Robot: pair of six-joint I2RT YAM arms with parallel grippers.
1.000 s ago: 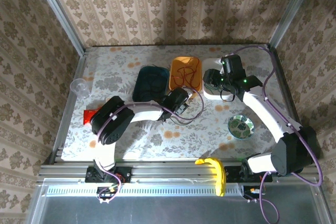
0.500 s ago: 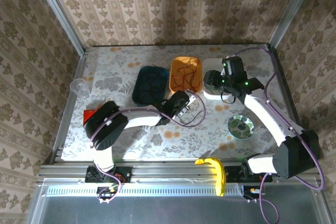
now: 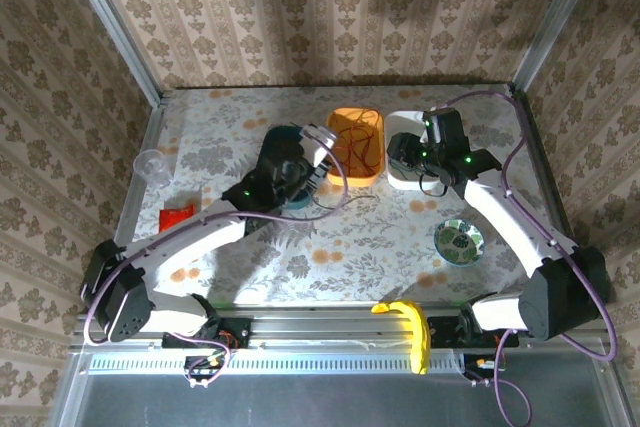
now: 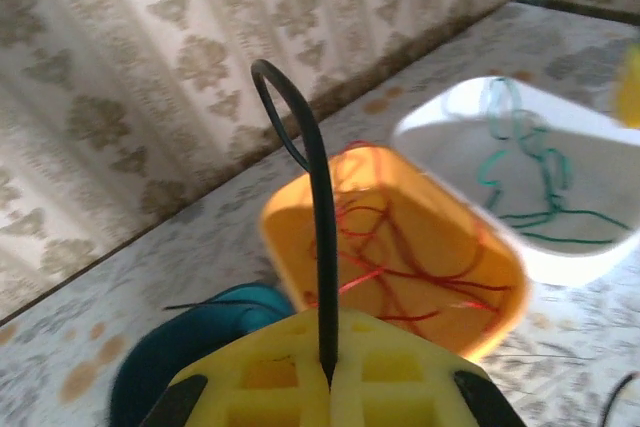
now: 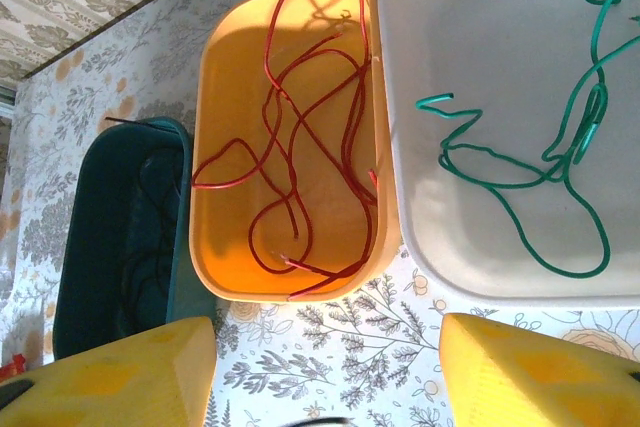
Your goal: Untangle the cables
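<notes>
The black cable moves with my left gripper away from the orange tray (image 3: pixel 338 125) next and goes down for release in the teal tray below, which already holds black cables.
My left gripper (image 3: pixel 314 148) hangs over the teal tray (image 3: pixel 270 165), shut on the black cable (image 4: pixel 318 207). The cable stands up from between the yellow fingers (image 4: pixel 395 387) and ends in a small loop. Its rest trails down onto the table in front of the orange tray (image 3: pixel 338 125). The red cable (image 5: pixel 300 137) lies coiled in the orange tray (image 5: pixel 215 277). The green cable (image 5: pixel 545 162) lies in the white tray (image 5: pixel 440 37). My right gripper (image 5: pixel 325 377) stands open above the table, just before the orange and white trays, with nothing between its fingers.
A clear cup (image 3: pixel 150 165) and a red object (image 3: pixel 178 217) sit at the left edge. A shiny disc (image 3: pixel 458 239) lies at the right, under the right arm. A yellow object (image 3: pixel 405 327) rests on the front rail.
My left arm has risen and swung left and back, from the table in front of the orange tray to above the teal tray, taking the black cable along. The right arm has stayed still.
</notes>
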